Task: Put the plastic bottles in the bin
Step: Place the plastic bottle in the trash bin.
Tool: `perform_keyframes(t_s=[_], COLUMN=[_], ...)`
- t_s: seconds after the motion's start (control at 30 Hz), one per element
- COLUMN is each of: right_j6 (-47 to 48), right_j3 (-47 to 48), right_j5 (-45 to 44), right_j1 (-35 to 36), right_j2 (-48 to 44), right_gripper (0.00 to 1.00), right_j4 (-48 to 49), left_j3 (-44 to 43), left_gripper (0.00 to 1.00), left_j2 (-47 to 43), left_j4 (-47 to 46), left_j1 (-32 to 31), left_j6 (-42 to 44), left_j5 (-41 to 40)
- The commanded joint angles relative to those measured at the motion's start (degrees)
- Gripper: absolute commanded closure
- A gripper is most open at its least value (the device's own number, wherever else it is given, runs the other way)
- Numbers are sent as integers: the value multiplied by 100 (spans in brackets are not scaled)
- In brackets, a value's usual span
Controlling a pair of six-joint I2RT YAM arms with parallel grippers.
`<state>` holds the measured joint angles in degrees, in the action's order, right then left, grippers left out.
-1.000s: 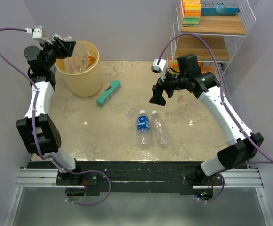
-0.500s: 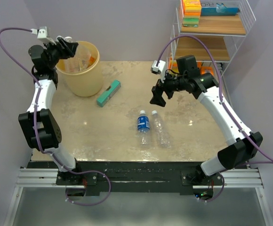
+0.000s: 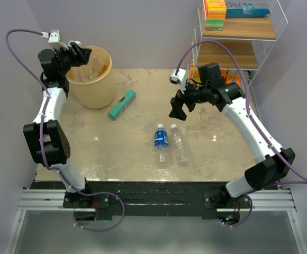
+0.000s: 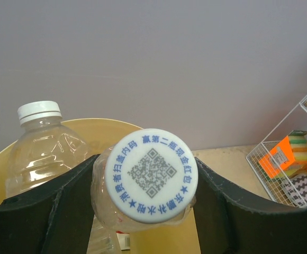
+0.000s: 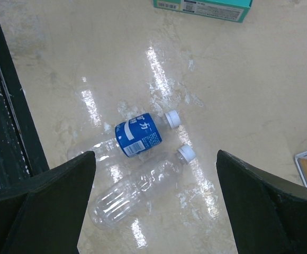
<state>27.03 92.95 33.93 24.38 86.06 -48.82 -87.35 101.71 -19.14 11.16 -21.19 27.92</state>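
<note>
The left gripper shifts slightly outward and to the right in the top view next, over the bin's opening, as the clear bottle hangs close by the bin's rim.
My left gripper (image 3: 82, 53) hangs over the rim of the pale yellow bin (image 3: 97, 89), shut on a clear plastic bottle whose white cap (image 4: 151, 172) faces the wrist camera. Another clear bottle (image 4: 39, 150) with a white cap stands inside the bin (image 4: 107, 127). Two bottles lie side by side mid-table: a blue-labelled one (image 3: 161, 138) (image 5: 137, 136) and a clear one (image 3: 180, 144) (image 5: 136, 188). Behind them and well above the table, my right gripper (image 3: 177, 108) (image 5: 156, 161) is open with nothing between its fingers.
A flat teal box (image 3: 122, 104) (image 5: 204, 4) lies on the table between the bin and the two bottles. A white wire shelf rack (image 3: 237, 32) (image 4: 301, 153) with sponges and boxes stands at the back right. The table's dark front rail (image 5: 5, 106) runs along the near edge.
The left arm has shifted a little to the right and down at the bin's rim, still holding the bottle. The right arm has barely moved.
</note>
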Motion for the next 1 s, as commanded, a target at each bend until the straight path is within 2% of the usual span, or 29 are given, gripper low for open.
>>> perform_keyframes(t_s=[0.0, 0.2, 0.47, 0.67, 0.7, 0.77, 0.8, 0.87, 0.9, 0.97], right_j6=[-4, 4, 4, 31, 31, 31, 31, 31, 22, 22], right_j3=[-48, -110, -189, -277, -294, -330, -330, -321, -321, -295], right_j5=[-53, -106, -141, -203, -212, -212, -212, -212, -220, -220], right_j1=[14, 14, 23, 23, 14, 14, 23, 14, 14, 14], right_j2=[-248, -265, -301, -371, -371, -371, -380, -371, -362, -353], right_gripper=[1, 1, 1, 1, 1, 1, 1, 1, 1, 1], right_j4=[144, 153, 171, 171, 162, 171, 180, 171, 171, 171], left_j3=[-326, -590, -1214, -1407, -1425, -1477, -1495, -1583, -1627, -1776], left_gripper=[76, 70, 66, 48, 42, 36, 30, 24, 17, 11], left_j2=[94, 244, 621, 744, 754, 797, 815, 859, 885, 955], left_j4=[-196, 33, 322, 621, 665, 762, 814, 981, 1052, 1244], left_j1=[-35, -140, -360, -544, -553, -553, -553, -553, -553, -553], left_j6=[238, 352, 501, 844, 836, 888, 897, 932, 941, 976], left_j5=[-208, -305, -577, -858, -920, -946, -1025, -1087, -1183, -1254])
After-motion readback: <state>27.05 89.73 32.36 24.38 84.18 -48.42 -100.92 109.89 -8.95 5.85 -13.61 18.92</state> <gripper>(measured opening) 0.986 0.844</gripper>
